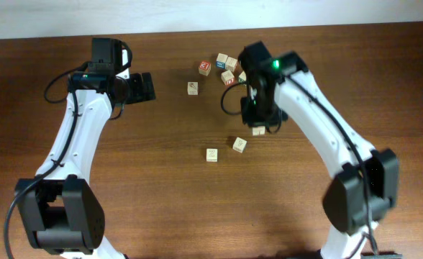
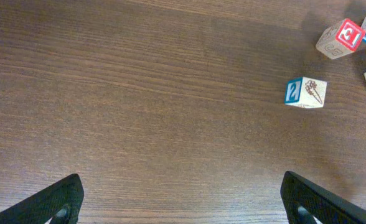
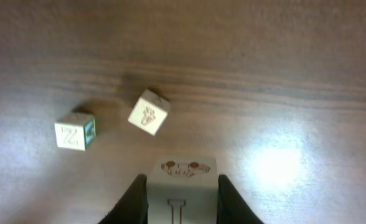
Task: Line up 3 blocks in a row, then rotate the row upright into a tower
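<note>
The pale wood block still hangs above the table, so my right gripper will next lower toward the bare tabletop [image 3: 192,132] beside the angled block to release it.
My right gripper [image 1: 258,124] [image 3: 182,190] is shut on a pale wood block [image 3: 182,169] [image 1: 258,131] with a faint brown drawing on its far face and a letter on top. It holds the block at the table's middle right. Two more pale blocks lie on the table just to the left of it. One [image 3: 149,112] [image 1: 239,144] sits turned at an angle. The other [image 3: 75,131] [image 1: 211,155] shows a Z and a greenish side. My left gripper [image 1: 144,86] [image 2: 183,208] is open over bare wood at the back left, holding nothing.
Printed cubes cluster at the back centre: a red-faced one [image 1: 205,68] [image 2: 340,37], a blue-faced one [image 1: 193,88] [image 2: 305,92], and others [image 1: 228,72] right behind my right arm. The white wall edge [image 1: 197,14] runs along the back of the table.
</note>
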